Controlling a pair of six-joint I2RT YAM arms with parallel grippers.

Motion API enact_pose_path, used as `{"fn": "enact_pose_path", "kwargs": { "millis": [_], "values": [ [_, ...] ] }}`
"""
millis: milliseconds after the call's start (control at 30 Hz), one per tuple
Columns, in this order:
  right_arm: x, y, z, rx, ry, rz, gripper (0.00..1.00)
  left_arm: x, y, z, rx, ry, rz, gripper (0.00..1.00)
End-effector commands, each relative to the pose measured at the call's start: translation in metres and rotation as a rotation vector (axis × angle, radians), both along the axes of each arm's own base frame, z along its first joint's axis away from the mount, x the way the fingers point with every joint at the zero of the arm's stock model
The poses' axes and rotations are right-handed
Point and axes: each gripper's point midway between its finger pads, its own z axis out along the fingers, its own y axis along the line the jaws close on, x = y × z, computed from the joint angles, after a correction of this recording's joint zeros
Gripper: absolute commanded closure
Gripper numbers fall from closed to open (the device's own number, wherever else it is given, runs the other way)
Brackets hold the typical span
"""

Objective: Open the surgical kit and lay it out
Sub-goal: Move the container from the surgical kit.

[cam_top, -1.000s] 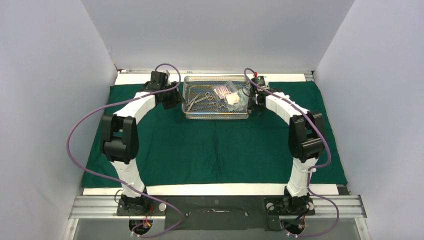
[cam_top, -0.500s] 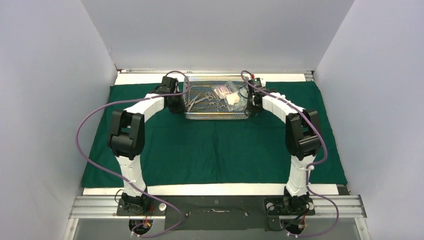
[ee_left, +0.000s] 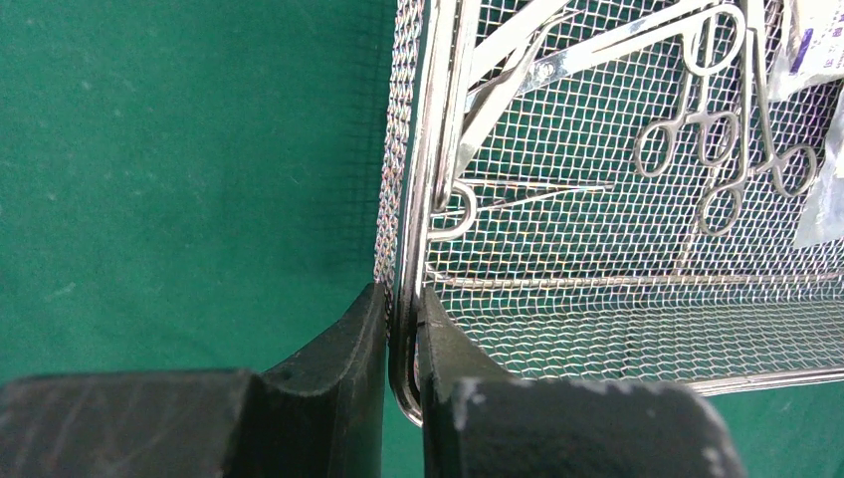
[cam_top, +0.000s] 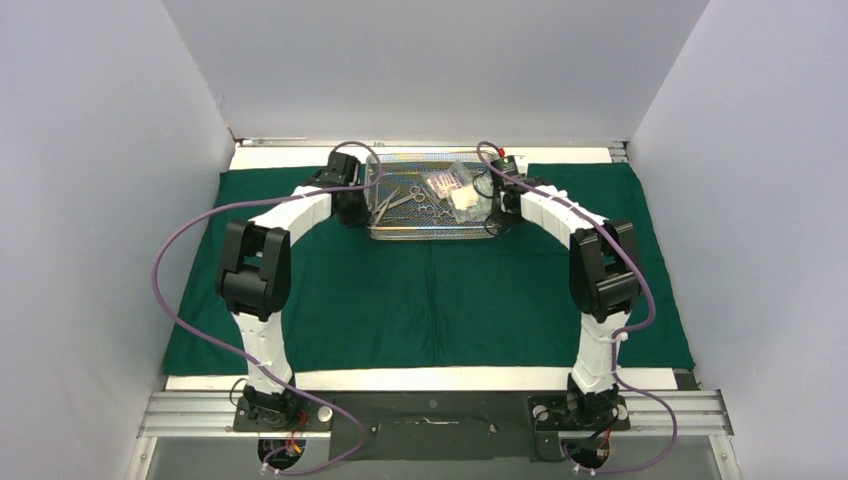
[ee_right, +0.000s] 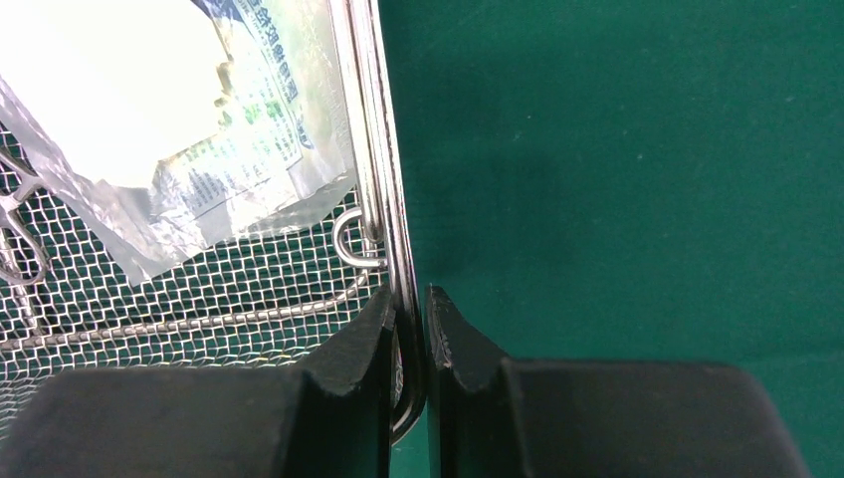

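The right gripper carries the tray's rim to the right in the top view next, toward the cloth's bare far corner (cam_top: 614, 192), and releases it.
The dark green cloth (cam_top: 430, 300) lies spread flat over the table. On its far middle stands the silver wire-mesh tray (cam_top: 430, 234), holding ring-handled forceps (ee_left: 697, 129), tweezers (ee_left: 513, 65) and clear gauze packets (ee_right: 199, 129). My left gripper (cam_top: 362, 205) is at the tray's left end, and in the left wrist view it (ee_left: 403, 299) is shut on the rim wire and mesh wall (ee_left: 438, 149). At the right end my right gripper (cam_top: 497, 205) (ee_right: 408, 304) is shut on the tray's rim (ee_right: 373, 149), one finger inside and one outside.
White table strips (cam_top: 300, 158) show behind and in front of the cloth. Grey walls (cam_top: 100, 200) close in on the left, right and back. Purple cables (cam_top: 170, 260) loop off both arms.
Both arms have moved inward to the tray's two ends. Both grippers have closed from part open onto the tray's end walls. The tray has hardly moved.
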Motion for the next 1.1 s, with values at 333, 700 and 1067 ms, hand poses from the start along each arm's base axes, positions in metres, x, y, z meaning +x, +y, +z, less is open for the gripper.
{"fn": "enact_pose_path", "kwargs": {
  "millis": [333, 700, 1067],
  "values": [
    [0.023, -0.067, 0.100, -0.163, -0.265, -0.158, 0.95, 0.011, -0.095, 0.132, -0.254, -0.322, -0.153, 1.00],
    [0.017, -0.189, 0.104, -0.269, -0.349, -0.317, 0.95, 0.016, -0.184, 0.149, -0.357, -0.443, -0.258, 1.00],
    [0.006, -0.297, 0.096, -0.341, -0.437, -0.507, 0.95, -0.002, -0.290, 0.134, -0.449, -0.507, -0.382, 1.00]
  ]
}}
